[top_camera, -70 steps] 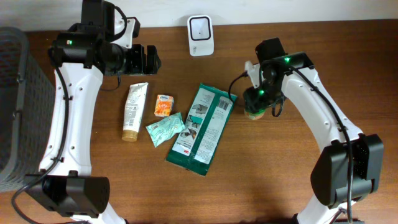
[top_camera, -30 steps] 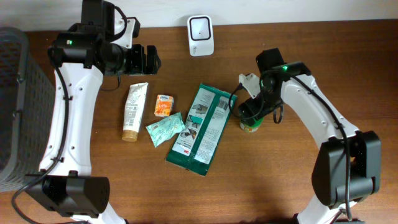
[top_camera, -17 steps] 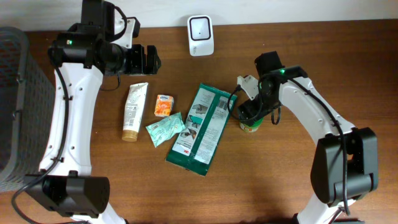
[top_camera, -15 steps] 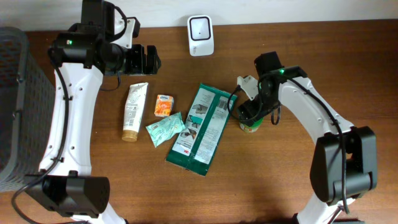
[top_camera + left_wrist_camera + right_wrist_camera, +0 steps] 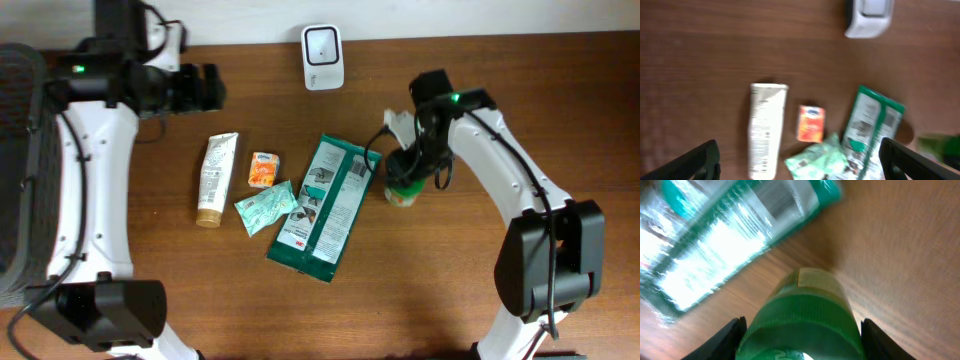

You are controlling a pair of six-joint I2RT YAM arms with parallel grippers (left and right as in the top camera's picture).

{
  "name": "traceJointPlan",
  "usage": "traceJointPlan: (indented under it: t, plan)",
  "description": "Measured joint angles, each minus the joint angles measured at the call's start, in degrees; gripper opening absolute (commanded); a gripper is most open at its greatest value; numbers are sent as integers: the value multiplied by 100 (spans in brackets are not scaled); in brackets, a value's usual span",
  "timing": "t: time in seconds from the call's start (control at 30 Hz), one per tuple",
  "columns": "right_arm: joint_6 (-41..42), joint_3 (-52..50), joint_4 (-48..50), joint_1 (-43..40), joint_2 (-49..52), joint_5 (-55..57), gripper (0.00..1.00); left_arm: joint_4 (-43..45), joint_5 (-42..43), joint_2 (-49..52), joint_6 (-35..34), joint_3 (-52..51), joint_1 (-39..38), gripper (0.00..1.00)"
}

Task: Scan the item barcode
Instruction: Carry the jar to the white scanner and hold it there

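The jar will next rise toward the scanner [image 5: 323,43] in my right gripper, then go down onto bare tabletop to the gripper's right in the overhead view and be released.
A small jar with a green lid [image 5: 403,193] is held just above the table, right of a large green pack [image 5: 326,205]. My right gripper [image 5: 408,172] is down over the jar. In the right wrist view the green lid [image 5: 802,325] fills the space between the two dark fingers [image 5: 730,337], which press on both of its sides. The white barcode scanner [image 5: 323,43] stands at the table's back edge and shows in the left wrist view as well [image 5: 869,17]. My left gripper [image 5: 205,87] hovers open at the back left, holding nothing [image 5: 800,165].
A white tube [image 5: 216,180], a small orange box [image 5: 263,170] and a pale green sachet [image 5: 265,207] lie left of the green pack. A grey basket [image 5: 20,170] stands at the left edge.
My right gripper has closed in on the green-lidded jar, which has shifted slightly toward the front. My left arm has swung to the left.
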Motion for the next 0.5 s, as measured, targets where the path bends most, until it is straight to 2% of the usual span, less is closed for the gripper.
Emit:
traceJointPlan:
  t: [0.1,0.3,0.43,0.5]
  plan:
    - [341,883,-238,0,4,-785,46,-2,-66,0,0,2,352,99]
    - [723,1998,-321,-7,7,-3842,46,0,-107,0,0,7,492,99]
    - [957,2304,-319,-76,7,-5254,45,-2,-107,0,0,7,492,99]
    - [986,2400,-291,-155,7,-5578,45,0,-107,0,0,7,492,99]
